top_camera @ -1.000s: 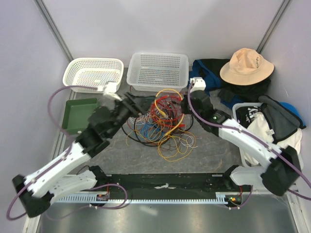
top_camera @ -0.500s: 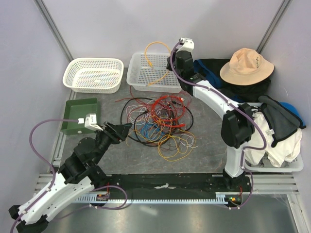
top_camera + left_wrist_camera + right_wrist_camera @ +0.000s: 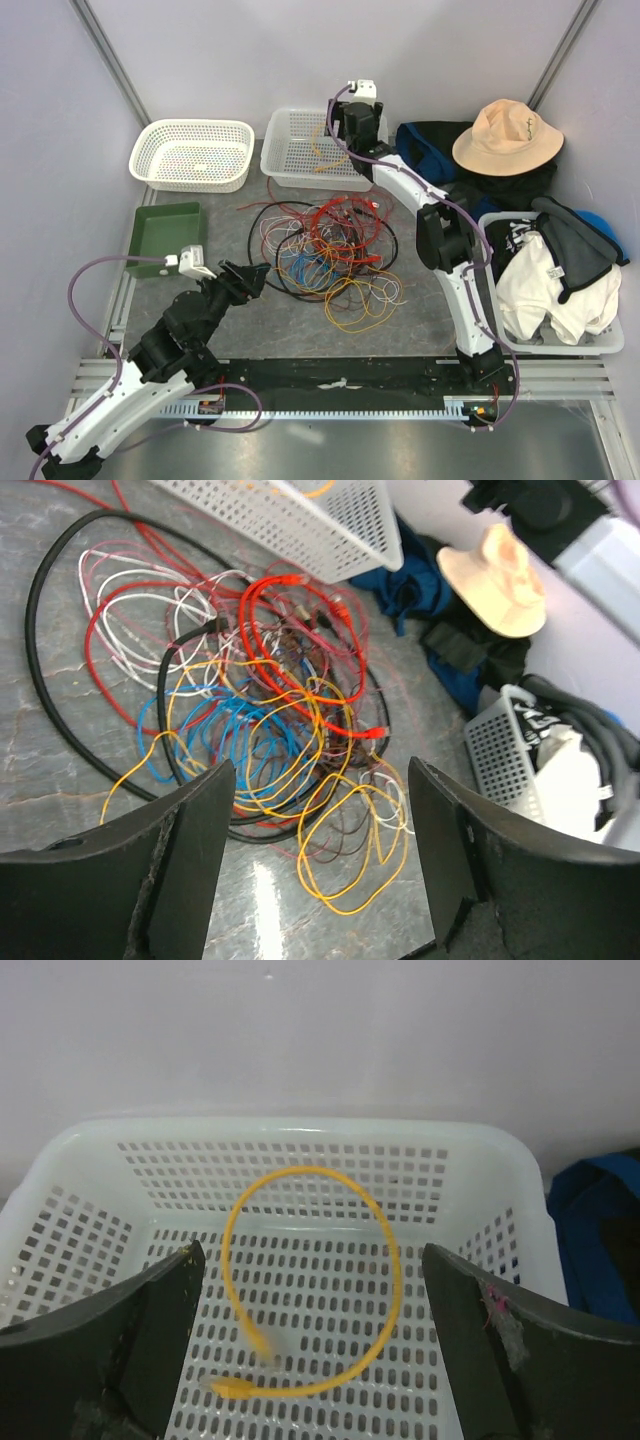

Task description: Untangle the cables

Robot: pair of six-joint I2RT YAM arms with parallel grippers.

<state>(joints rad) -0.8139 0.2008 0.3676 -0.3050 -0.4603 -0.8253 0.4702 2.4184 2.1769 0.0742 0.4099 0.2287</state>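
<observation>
The yellow wire beside the blue cables is below my gripper, nearer my base. My right gripper will come back from the basket (image 3: 290, 165) next and go down onto the wire.
A tangle of thin cables (image 3: 325, 255) in red, orange, yellow, blue and white, ringed by a thicker black one, lies mid-table; the left wrist view shows the cables (image 3: 260, 700) from close. My left gripper (image 3: 245, 280) hovers open at the pile's left edge, nothing between its fingers (image 3: 170, 860). My right gripper (image 3: 350, 128) hangs open over the middle white basket (image 3: 290, 165). A single orange cable (image 3: 310, 1290) curls in a loop inside that basket (image 3: 480, 1160), blurred at one end, free of the fingers (image 3: 150, 1310).
A second white basket (image 3: 195, 155) stands at the back left and a green tray (image 3: 165, 235) below it. Dark clothes with a tan hat (image 3: 505, 135) lie at the back right, and a white bin of clothing (image 3: 555, 290) at the right.
My right gripper carried the orange cable from the pile to the middle basket and opened, letting it go. My left arm drew back from the pile toward the near left.
</observation>
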